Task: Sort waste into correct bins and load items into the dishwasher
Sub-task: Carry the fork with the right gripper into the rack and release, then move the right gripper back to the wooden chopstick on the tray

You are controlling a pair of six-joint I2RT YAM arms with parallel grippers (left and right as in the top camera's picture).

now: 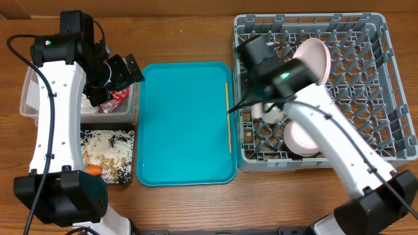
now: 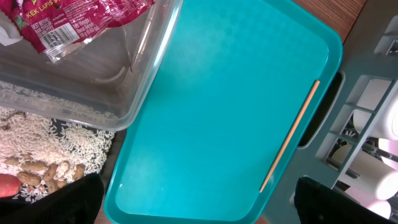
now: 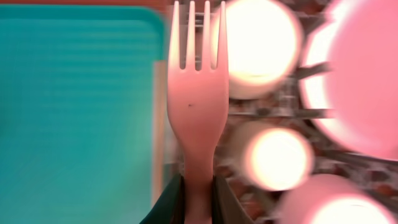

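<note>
My right gripper carries the fork [image 3: 196, 93] across to its right in the overhead view, lowers and releases it next, since an open gap [image 3: 304, 111] beside the pink plate lies below.
My right gripper [image 3: 198, 200] is shut on the handle of the plastic fork [image 3: 196, 93], tines pointing away. It hangs over the left edge of the grey dishwasher rack [image 1: 392, 98]. The rack holds a pink plate [image 1: 313, 55], a white bowl [image 1: 297, 137] and a small cup [image 1: 271, 112]. A wooden chopstick [image 1: 228, 117] lies along the right side of the teal tray [image 1: 186, 124]. My left gripper [image 1: 117, 81] hovers open and empty beside the clear tub [image 1: 29, 98], which holds a red wrapper [image 2: 74, 22]. The black tray [image 1: 130, 177] carries rice and a carrot [image 1: 93, 170].
The teal tray sits between the two bins on the left and the rack on the right, close to each. Peanuts [image 2: 43, 174] lie among the rice. Bare wooden table shows along the front edge and at the back left.
</note>
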